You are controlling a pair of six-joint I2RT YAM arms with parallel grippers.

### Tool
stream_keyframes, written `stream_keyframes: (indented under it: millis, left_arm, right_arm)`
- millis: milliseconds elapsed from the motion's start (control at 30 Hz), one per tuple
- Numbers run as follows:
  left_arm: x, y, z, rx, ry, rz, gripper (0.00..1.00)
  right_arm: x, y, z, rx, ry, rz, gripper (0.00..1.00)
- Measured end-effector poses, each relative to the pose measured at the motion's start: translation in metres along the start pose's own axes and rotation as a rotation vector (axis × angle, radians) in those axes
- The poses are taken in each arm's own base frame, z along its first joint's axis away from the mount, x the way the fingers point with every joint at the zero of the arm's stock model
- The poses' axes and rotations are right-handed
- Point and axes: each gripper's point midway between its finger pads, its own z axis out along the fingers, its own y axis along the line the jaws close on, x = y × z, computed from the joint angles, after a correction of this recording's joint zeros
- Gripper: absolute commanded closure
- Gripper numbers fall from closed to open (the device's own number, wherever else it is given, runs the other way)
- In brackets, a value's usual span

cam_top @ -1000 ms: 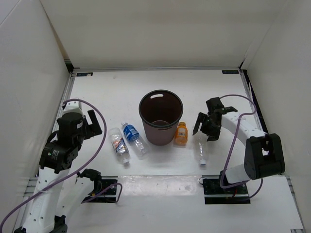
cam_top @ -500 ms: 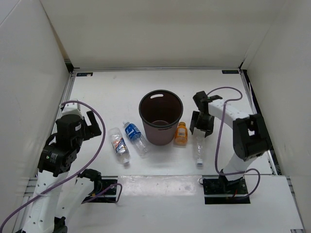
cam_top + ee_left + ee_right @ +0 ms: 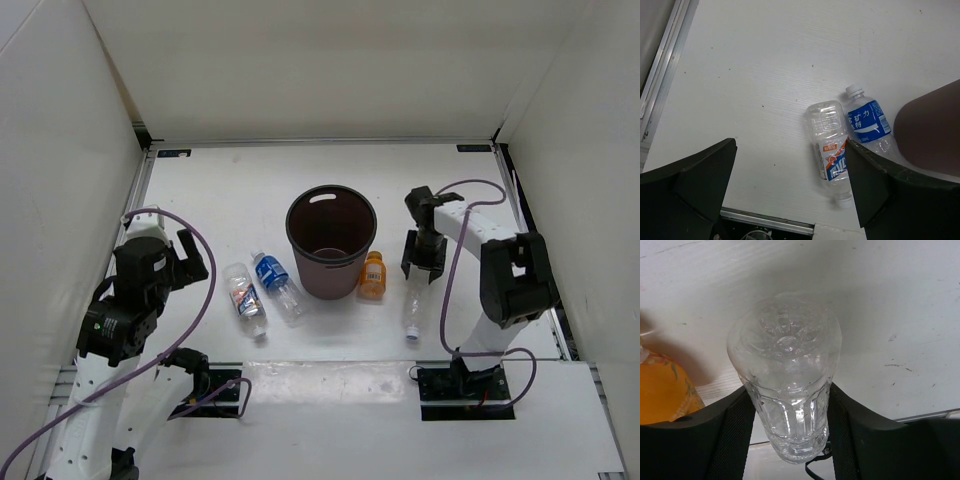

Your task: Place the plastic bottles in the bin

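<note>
Next, the right gripper lifts the clear unlabelled bottle [image 3: 411, 312] high and carries it over the bin's open top [image 3: 331, 245], since the bin's tall side stands in the way.
The clear unlabelled bottle [image 3: 411, 312] lies on the table right of the bin [image 3: 331, 192], and my right gripper [image 3: 419, 262] is shut on its upper body. In the right wrist view both pads [image 3: 735, 432] press the sides of this bottle [image 3: 786, 345], with the short orange bottle [image 3: 662, 392] at its left. That orange bottle [image 3: 372, 275] lies by the bin's right side. The blue-label bottle [image 3: 275, 284] and the white-red-label bottle [image 3: 245, 299] lie left of the bin. My left gripper [image 3: 186, 256] hangs open left of them, its jaws [image 3: 790, 150] wide apart above bare table.
White walls close in the table at the left, back and right. A metal rail [image 3: 660, 85] runs along the left edge. The two arm bases and their purple cables [image 3: 205, 300] fill the near edge. The bin's maroon wall [image 3: 932, 132] shows at the right of the left wrist view.
My right gripper swung in over the clear unlabelled bottle and closed on it. The left arm barely shifted and stays open.
</note>
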Motion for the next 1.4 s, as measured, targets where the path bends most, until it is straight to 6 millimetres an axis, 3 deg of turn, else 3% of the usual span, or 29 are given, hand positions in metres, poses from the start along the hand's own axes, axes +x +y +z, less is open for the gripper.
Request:
stream_keyframes:
  millis: [133, 233, 400, 533, 633, 900, 1000, 1133, 1400]
  left_arm:
    - [0.0, -0.001, 0.0, 0.004, 0.002, 0.0, 0.0]
    - [0.001, -0.002, 0.0, 0.009, 0.005, 0.001, 0.0]
    - [0.002, -0.003, 0.002, 0.011, 0.013, 0.004, 0.0]
    - [0.002, -0.003, 0.002, 0.012, 0.017, 0.006, 0.0]
    - [0.002, -0.004, 0.003, 0.012, 0.02, 0.007, 0.0]
    - [0.005, -0.007, 0.007, 0.02, 0.045, 0.019, 0.0]
    - [0.006, -0.009, 0.009, 0.02, 0.057, 0.026, 0.0]
    - [0.007, -0.009, 0.011, 0.022, 0.064, 0.031, 0.0]
    - [0.009, -0.011, 0.013, 0.027, 0.076, 0.039, 0.0]
  right_arm:
    - [0.001, -0.01, -0.015, -0.062, -0.021, 0.04, 1.0]
    - [-0.009, -0.012, -0.053, -0.124, -0.148, 0.058, 1.0]
    - [-0.046, -0.012, -0.181, -0.279, -0.523, 0.089, 1.0]
    - [-0.06, -0.031, -0.276, -0.324, -0.814, 0.142, 1.0]
    - [-0.053, -0.032, -0.325, -0.299, -1.011, 0.113, 1.0]
    - [-0.027, 0.023, -0.422, -0.38, -1.42, -0.082, 1.0]
    - [-0.013, 0.06, -0.447, -0.395, -1.56, -0.182, 1.0]
    - [-0.006, 0.101, -0.454, -0.376, -1.607, -0.271, 1.0]
    - [0.009, 0.161, -0.421, -0.329, -1.574, -0.418, 1.0]
